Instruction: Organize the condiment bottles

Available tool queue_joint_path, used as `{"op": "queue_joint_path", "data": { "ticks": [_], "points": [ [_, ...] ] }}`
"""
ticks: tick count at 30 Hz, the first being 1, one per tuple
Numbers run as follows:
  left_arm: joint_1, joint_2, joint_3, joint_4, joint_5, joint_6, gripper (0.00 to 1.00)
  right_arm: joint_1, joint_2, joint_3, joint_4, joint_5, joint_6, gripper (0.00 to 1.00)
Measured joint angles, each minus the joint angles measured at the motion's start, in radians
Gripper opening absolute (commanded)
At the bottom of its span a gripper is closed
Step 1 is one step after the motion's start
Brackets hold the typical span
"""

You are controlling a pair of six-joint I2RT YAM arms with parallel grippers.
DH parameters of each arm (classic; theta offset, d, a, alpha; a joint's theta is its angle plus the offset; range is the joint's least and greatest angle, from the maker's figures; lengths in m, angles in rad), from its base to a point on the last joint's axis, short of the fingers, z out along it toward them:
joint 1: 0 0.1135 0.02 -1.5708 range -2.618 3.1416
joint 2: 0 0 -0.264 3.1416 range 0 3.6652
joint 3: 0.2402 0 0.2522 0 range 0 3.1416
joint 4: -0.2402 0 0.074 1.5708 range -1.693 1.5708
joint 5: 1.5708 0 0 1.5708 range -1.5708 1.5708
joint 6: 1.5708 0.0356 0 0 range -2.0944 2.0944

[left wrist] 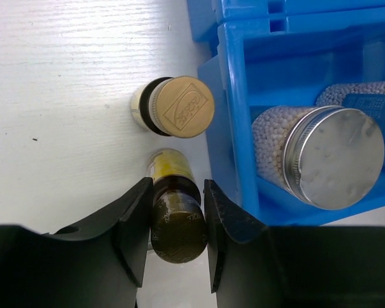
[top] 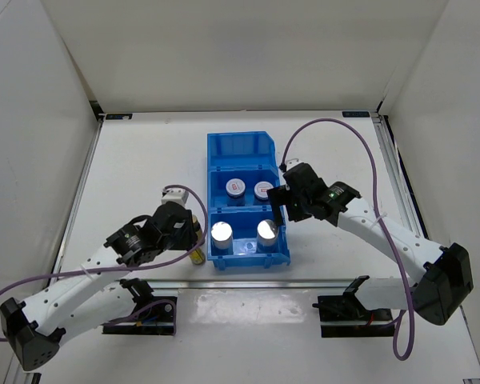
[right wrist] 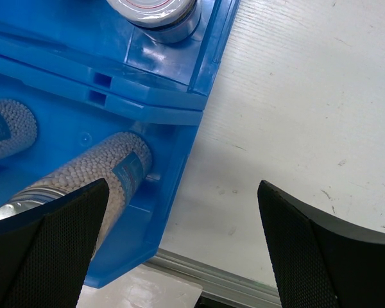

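The empty far section of the blue bin is outward of my left gripper and to its right in the top view. I will lift the tiny bottle over, lower it inside and let go.
My left gripper [left wrist: 176, 221] is shut on the cap end of a tiny dark amber bottle [left wrist: 173, 192] with a yellow label, just left of the blue bin [left wrist: 234, 96]. The second amber bottle [left wrist: 173, 115] stands beyond it, gold cap showing. Two silver-topped cylinders [top: 222, 233] [top: 267, 230] stand in the bin's near compartment. Two white jars [top: 236, 189] [top: 263, 190] sit in the middle compartment. My right gripper [right wrist: 183, 186] is open and empty, over the bin's right wall [right wrist: 154, 102], with one cylinder [right wrist: 96, 173] beside its left finger.
The bin's far compartment [top: 240, 152] holds nothing. A metal rail [right wrist: 205, 282] runs along the table's near edge, just below the bin. White walls enclose the table on three sides.
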Motion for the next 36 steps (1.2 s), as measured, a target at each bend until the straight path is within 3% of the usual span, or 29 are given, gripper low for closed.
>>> {"op": "queue_joint_path", "data": {
  "ticks": [5, 16, 28, 36],
  "points": [
    [0.000, 0.056, 0.084, -0.051, 0.000, 0.018, 0.11, 0.000, 0.000, 0.000, -0.004, 0.002, 0.000, 1.00],
    [0.000, 0.120, 0.311, -0.181, -0.001, 0.080, 0.11, 0.000, 0.000, 0.000, -0.006, 0.021, 0.001, 1.00],
    [0.000, 0.334, 0.835, -0.314, -0.030, 0.250, 0.11, 0.000, -0.048, 0.001, -0.032, 0.059, 0.010, 1.00],
    [-0.008, 0.578, 1.107, -0.272, -0.056, 0.374, 0.11, -0.006, -0.160, 0.049, -0.141, 0.113, 0.047, 1.00]
  ]
}}
